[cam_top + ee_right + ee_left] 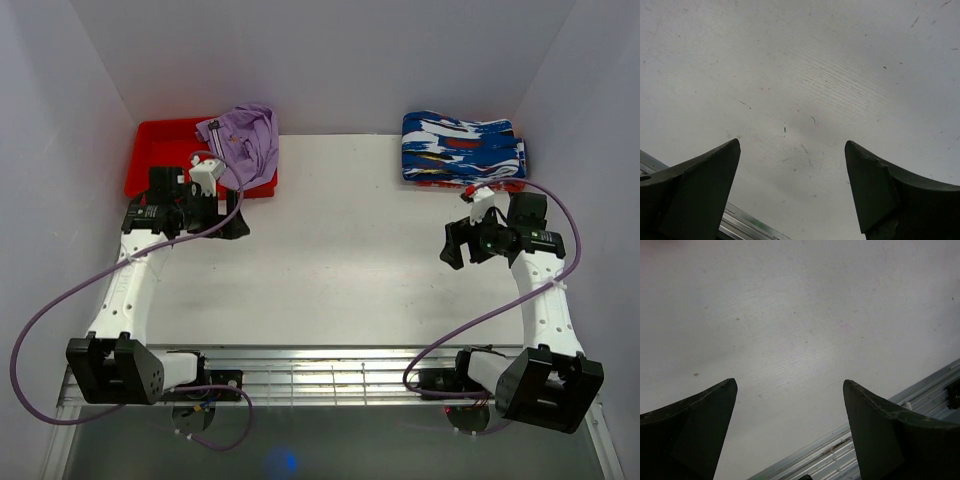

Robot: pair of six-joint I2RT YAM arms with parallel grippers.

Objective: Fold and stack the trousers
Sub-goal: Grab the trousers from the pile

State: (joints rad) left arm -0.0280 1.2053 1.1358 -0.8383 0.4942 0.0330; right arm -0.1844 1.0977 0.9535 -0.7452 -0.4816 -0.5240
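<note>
I will next move my left gripper outward and down into the red tray (160,150), onto the trousers' striped edge (216,141), because its open fingers have only bare table between them.
The lilac trousers (245,141) lie crumpled in a heap in the red tray (160,150) at the back left, partly hanging over its right rim. My left gripper (232,222) is open and empty, just in front of the tray and below the trousers; in the left wrist view (790,385) only bare table shows between the jaws. My right gripper (455,245) is open and empty over the table at the right; in the right wrist view (792,145) it also frames only bare table.
A stack of blue-white-red patterned folded garments (462,148) lies at the back right, just behind the right arm. White walls enclose the table on three sides. A metal rail (340,370) runs along the near edge by the arm bases.
</note>
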